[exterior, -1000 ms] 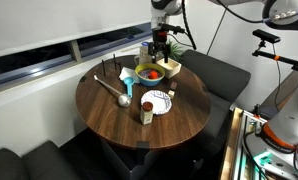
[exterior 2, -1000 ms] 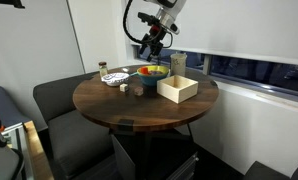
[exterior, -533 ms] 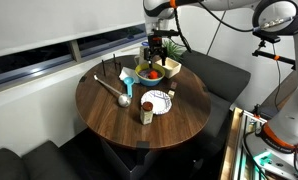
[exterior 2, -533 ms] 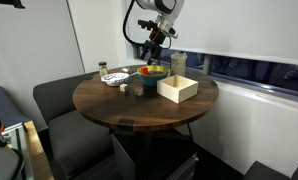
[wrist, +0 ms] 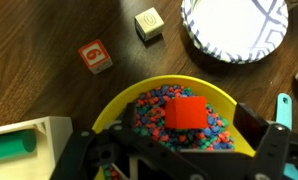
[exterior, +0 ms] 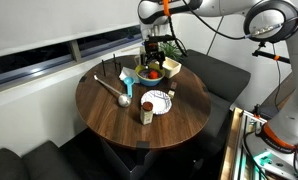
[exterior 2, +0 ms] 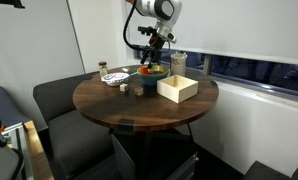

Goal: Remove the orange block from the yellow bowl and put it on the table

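Observation:
I should move my gripper down into the yellow bowl next and close on the block's sides, because the orange block [wrist: 186, 110] lies uncovered on the pebbles between my open fingers.
The yellow bowl [wrist: 229, 100] holds many small coloured pebbles, and the orange block [wrist: 186, 110] lies on top of them. The bowl stands on the far side of the dark round table [exterior: 109, 115] in both exterior views [exterior: 150, 73] [exterior 2: 151, 72]. My gripper [wrist: 182, 130] hangs just above the bowl, open. Its fingers [wrist: 251, 120] stand on either side of the block without touching it. In both exterior views the gripper [exterior: 154, 56] [exterior 2: 153, 55] points down at the bowl.
A white patterned plate [wrist: 234, 25] and two small wooden cubes [wrist: 95, 55] [wrist: 148, 23] lie near the bowl. A cream box [exterior 2: 178, 89] stands beside it. A ladle [exterior: 119, 92] and a small cup [exterior: 147, 116] are on the table. Sofas surround the table.
The gripper has moved sideways over the yellow bowl and come down closer to it. Nothing on the table has moved.

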You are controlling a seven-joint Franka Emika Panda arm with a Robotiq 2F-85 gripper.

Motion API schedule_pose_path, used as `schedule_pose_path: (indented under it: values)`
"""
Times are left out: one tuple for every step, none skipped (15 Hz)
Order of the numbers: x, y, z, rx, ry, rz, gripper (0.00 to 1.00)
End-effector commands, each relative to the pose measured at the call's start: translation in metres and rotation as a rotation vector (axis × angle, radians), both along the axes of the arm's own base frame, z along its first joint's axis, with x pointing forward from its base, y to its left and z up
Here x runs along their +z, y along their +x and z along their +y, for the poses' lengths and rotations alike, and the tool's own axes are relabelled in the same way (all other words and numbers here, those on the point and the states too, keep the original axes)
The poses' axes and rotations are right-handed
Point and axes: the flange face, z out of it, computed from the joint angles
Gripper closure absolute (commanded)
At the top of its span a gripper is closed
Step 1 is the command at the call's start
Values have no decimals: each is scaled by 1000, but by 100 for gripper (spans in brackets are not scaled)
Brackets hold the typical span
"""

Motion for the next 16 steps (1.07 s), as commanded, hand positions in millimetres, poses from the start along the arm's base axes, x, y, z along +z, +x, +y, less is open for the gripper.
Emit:
schedule_pose_path:
  values:
    - [-6,9,5,-2,-17,10,0]
    - [-8,10,5,-4,-17,8,0]
    - [-9,11,4,-6,-18,7,0]
    - [-10,13,4,-8,-19,7,4]
    - [-12,13,4,-10,-23,9,10]
    - [-13,14,4,-15,-22,14,13]
    - [-14,15,4,-19,-23,16,15]
    - [-16,15,4,-22,-21,22,26]
    - [-18,16,5,-21,-25,26,23]
    - [-20,16,5,-22,-27,30,28]
    - [-22,17,5,-23,-27,32,34]
    - [-24,18,5,-25,-26,36,32]
    - [-26,18,5,-26,-25,38,34]
    - [-27,18,5,-28,-25,43,38]
    - [-29,18,5,-29,-24,49,42]
    - [-30,18,5,-30,-23,54,45]
